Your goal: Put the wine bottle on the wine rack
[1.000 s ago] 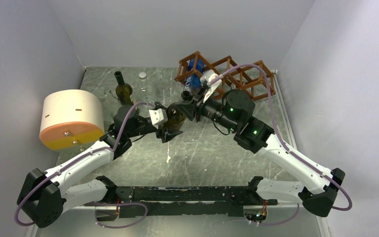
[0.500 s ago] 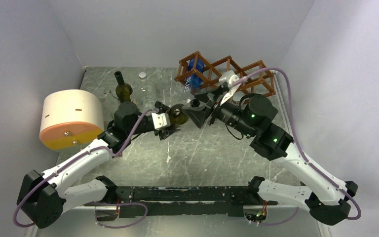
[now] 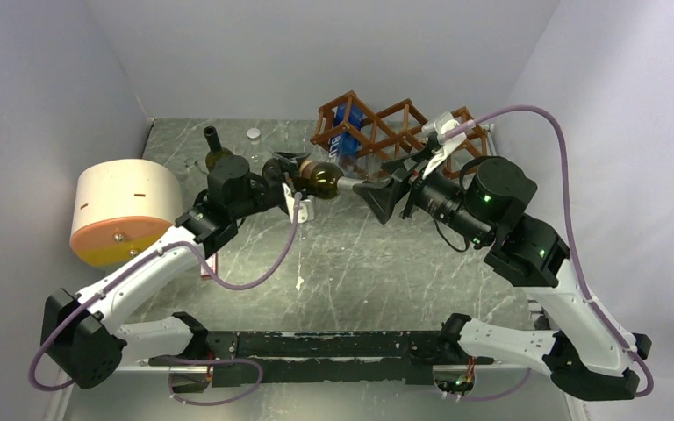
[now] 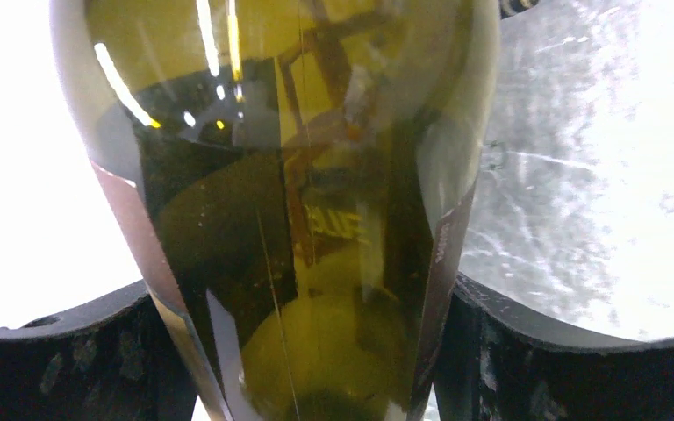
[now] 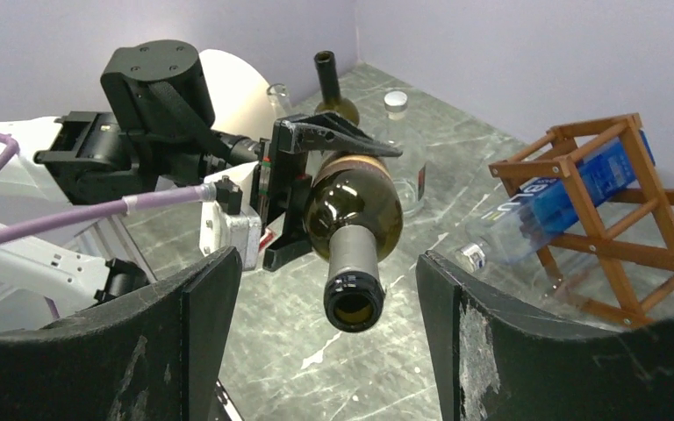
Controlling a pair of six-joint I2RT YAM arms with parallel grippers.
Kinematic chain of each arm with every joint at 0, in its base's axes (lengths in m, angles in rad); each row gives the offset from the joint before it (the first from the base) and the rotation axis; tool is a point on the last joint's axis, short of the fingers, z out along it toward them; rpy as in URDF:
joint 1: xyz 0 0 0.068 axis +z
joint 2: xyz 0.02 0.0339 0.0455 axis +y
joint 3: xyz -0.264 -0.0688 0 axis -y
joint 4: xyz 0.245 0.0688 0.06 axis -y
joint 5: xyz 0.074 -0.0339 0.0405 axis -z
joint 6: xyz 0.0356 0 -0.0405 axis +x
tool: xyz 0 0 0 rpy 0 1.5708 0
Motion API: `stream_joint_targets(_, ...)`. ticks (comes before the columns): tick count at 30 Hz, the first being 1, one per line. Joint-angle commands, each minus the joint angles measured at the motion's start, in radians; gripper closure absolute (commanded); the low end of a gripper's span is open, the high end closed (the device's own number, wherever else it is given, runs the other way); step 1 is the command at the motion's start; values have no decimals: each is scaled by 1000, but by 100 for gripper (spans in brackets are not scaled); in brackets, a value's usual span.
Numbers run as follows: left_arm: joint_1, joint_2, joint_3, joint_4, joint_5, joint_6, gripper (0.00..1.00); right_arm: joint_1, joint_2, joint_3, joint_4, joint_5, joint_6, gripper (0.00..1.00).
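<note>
My right gripper moves down and left in the top view next, open fingers around the bottle's neck [image 3: 347, 183] [image 5: 353, 251], since it juts free of my left gripper.
A dark green wine bottle [image 3: 323, 179] hangs level above the table, its neck pointing right. My left gripper [image 3: 301, 181] is shut on its body; in the left wrist view the glass [image 4: 298, 219] fills the gap between both fingers. My right gripper [image 3: 371, 188] is open and faces the bottle's mouth [image 5: 354, 303], which sits between its fingers [image 5: 184, 342] without touching them. The wine rack [image 3: 412, 133], a reddish-brown lattice, stands at the back right behind the right gripper and appears again in the right wrist view [image 5: 619, 232].
A blue-labelled water bottle [image 3: 346, 129] lies in the rack's left opening. An upright green bottle [image 3: 218, 154] and a clear bottle with a white cap [image 3: 253, 137] stand at the back left. A cream cylinder with an orange base [image 3: 127, 210] sits against the left wall.
My right gripper opened, let go of the bottle's neck and drew back to the right. My left gripper carried the bottle toward the back and turned it level.
</note>
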Motion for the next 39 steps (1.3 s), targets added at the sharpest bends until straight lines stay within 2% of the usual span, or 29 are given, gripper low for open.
stream_joint_targets(1, -2, 41, 133, 100, -28, 224, 93, 3, 30, 62, -139, 47, -7, 23)
stream_joint_targets(6, -2, 74, 187, 37, -10, 425, 93, 3, 74, 67, -223, 65, -9, 23)
stream_joint_targets(13, -7, 46, 195, -22, 55, 567, 93, 3, 137, 46, -273, 102, -10, 23)
stream_joint_targets(17, -28, 36, 170, -10, 22, 672, 93, 4, 186, 14, -281, 152, -17, 23)
stream_joint_targets(20, -41, 27, 119, 79, 0, 707, 93, 4, 210, -19, -271, 123, -15, 24)
stream_joint_targets(27, -54, 47, 124, 62, -28, 738, 93, 2, 263, -29, -265, 77, -13, 27)
stream_joint_targets(34, -56, 58, 127, 83, -63, 680, 88, 3, 290, -71, -233, 90, -28, 40)
stream_joint_targets(39, -56, 69, 161, 34, -81, 654, 85, 4, 306, -68, -246, 120, -29, 59)
